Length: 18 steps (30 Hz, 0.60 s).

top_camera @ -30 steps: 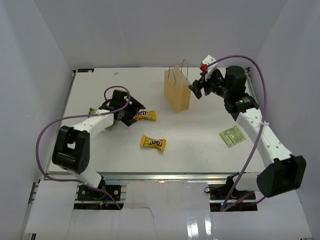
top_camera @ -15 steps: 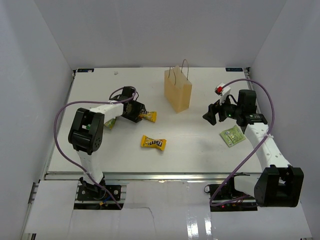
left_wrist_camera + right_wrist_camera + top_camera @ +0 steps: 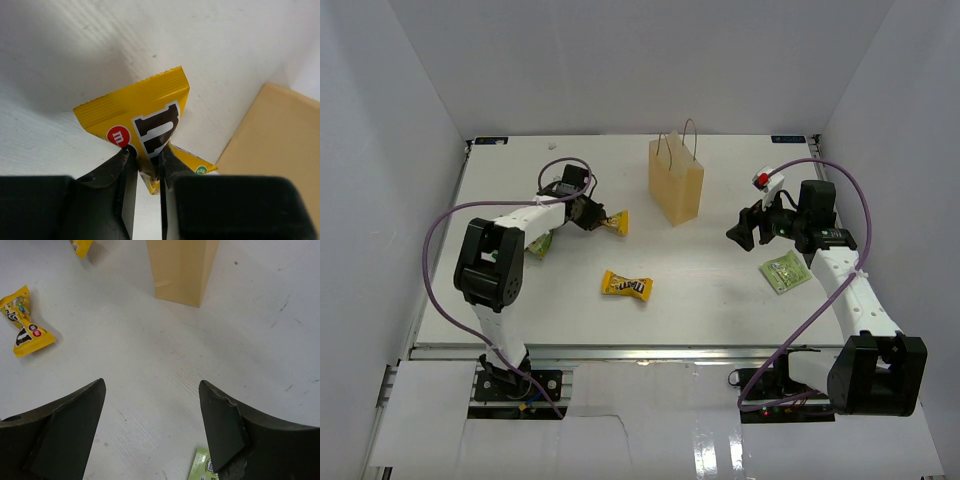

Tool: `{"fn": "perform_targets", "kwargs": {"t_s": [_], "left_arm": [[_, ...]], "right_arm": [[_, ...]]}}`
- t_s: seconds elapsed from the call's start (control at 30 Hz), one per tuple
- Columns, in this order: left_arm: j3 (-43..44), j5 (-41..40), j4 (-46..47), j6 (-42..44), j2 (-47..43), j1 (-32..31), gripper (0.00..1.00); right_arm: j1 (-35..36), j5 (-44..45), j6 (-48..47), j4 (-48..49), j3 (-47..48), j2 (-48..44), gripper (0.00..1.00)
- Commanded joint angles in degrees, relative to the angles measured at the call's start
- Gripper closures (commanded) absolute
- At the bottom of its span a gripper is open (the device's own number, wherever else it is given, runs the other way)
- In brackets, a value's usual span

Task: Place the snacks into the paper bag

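Observation:
My left gripper rises outward over the bag's open top next, dips slightly and releases the yellow snack packet (image 3: 616,222), since the bag's opening stands higher than the packet.
The tan paper bag (image 3: 677,185) stands upright at the middle back of the table. My left gripper (image 3: 590,213) is shut on the middle of a yellow snack packet (image 3: 616,222), just left of the bag. In the left wrist view the packet (image 3: 140,115) sticks out from between the gripper (image 3: 147,160) fingers, with the bag's side (image 3: 275,145) at right. A second yellow packet (image 3: 626,286) lies at the table's middle. My right gripper (image 3: 745,228) hovers open to the right of the bag, with a green-and-white packet (image 3: 785,271) on the table beside it.
Another green packet (image 3: 540,243) lies partly under the left arm. In the right wrist view the open gripper (image 3: 151,385) faces bare tabletop, with the bag (image 3: 182,270) ahead, the middle yellow packet (image 3: 27,322) at left and the green packet's corner (image 3: 202,467) by the right finger.
My left gripper has closed on the yellow packet beside the bag and tipped it up. The right arm swung from the bag's side down towards the green packet, then held still.

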Motion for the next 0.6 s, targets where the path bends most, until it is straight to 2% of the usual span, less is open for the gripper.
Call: {"fn": "perform_targets", "kwargs": {"t_s": [0.0,0.03,0.13,0.2,0.37,0.57], "left_arm": [[-0.20,2.23,6.29,10.99,-7.68,-0.29,0.96],[-1.35,4.26,12.06,15.10,-9.18,-0.38,0.97],[-3.11,9.62,20.61,21.79,-14.37,-1.25,0.98],[-1.80,11.83,22.57,25.41,-16.13,-1.96,0.98],[8.73,14.74,23.63,37.09,-16.05,-5.47,1.00],[25.23,12.82,23.37,42.12,-9.73,-7.76,1.00]], "right_arm": [[-0.16,-1.29,0.29,1.42,0.46,-0.51,0.19],[-0.16,-1.29,0.29,1.42,0.46,-0.51,0.19],[-0.16,-1.20,0.20,1.42,0.46,-0.34,0.19],[-1.82,-1.11,0.12,1.33,0.46,-0.25,0.19],[-1.83,-0.94,0.03,1.42,0.28,-0.16,0.19],[-1.83,-1.20,0.20,1.42,-0.60,-0.42,0.19]]}}
